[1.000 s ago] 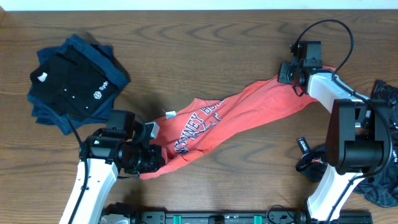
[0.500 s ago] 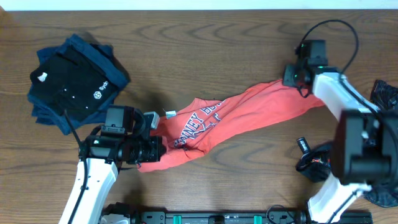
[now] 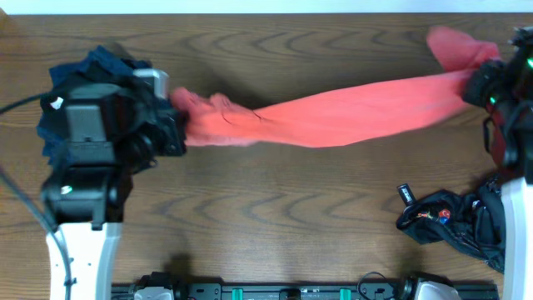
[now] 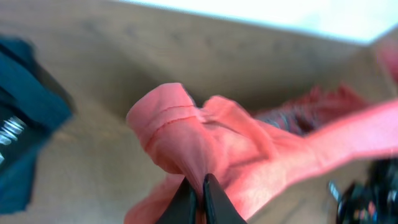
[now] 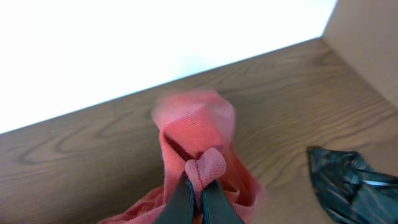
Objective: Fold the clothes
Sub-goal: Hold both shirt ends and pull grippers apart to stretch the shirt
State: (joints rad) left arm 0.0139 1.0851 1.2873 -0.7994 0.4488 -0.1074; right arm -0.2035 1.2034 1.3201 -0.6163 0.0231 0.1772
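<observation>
The robot's right gripper next needs to go down and move back onto the bare tabletop beyond the dark garment to let go, because the shirt is still hanging above the table.
The coral-red T-shirt point(image 3: 333, 117) hangs stretched in a long band above the table between my two grippers. Its chest lettering is partly visible, blurred, in the left wrist view. My left gripper point(image 3: 176, 125) is shut on the shirt's left end, seen bunched in the left wrist view point(image 4: 205, 149), with the jaws point(image 4: 200, 193) pinching the cloth. My right gripper point(image 3: 483, 79) is shut on the right end; its jaws point(image 5: 199, 196) pinch a hemmed fold point(image 5: 196, 149). A stack of black and navy shirts point(image 3: 92, 79) lies at the far left, mostly under my left arm.
A dark crumpled garment point(image 3: 466, 229) lies at the right front, also in the right wrist view point(image 5: 354, 180). A small black object point(image 3: 405, 194) lies next to it. The table's far edge point(image 3: 266, 12) runs along the top.
Both grippers have lifted and pulled apart. The left moved up toward the dark stack, the right toward the far right corner. The shirt went from lying slack on the table to stretched taut.
</observation>
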